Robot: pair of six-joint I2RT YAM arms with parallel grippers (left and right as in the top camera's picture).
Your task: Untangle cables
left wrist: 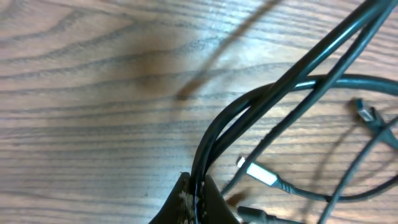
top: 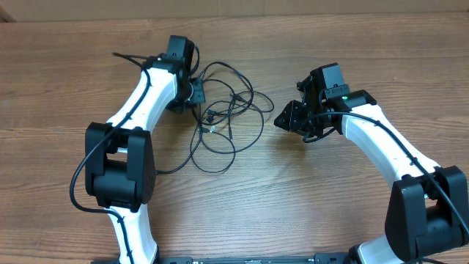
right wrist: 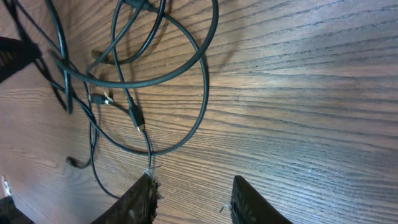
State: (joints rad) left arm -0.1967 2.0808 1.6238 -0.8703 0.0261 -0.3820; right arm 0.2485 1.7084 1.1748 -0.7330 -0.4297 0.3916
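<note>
The cables overlap one another. My left gripper needs to lift its pieces of cable high above the crossed loops of the tangle (top: 229,111) (left wrist: 329,198) and let them go.
The cables (top: 233,103) lie as a loose black tangle on the wooden table, between the two arms. My left gripper (top: 196,92) sits at the tangle's left edge. In the left wrist view it (left wrist: 198,194) is shut on two cable strands (left wrist: 280,87) that run up and to the right from its tips. A white-tipped plug (left wrist: 258,174) and a grey plug (left wrist: 367,115) lie just beyond. My right gripper (top: 287,117) is open at the tangle's right side. In the right wrist view it (right wrist: 194,185) holds nothing, and a cable loop (right wrist: 206,87) with a small plug (right wrist: 135,117) lies ahead of its left finger.
The wooden table (top: 330,198) reaches to a far edge near the top of the overhead view. Both arm bases (top: 121,176) (top: 425,213) stand at the front corners. A thicker black wire (top: 121,56) runs along the left arm.
</note>
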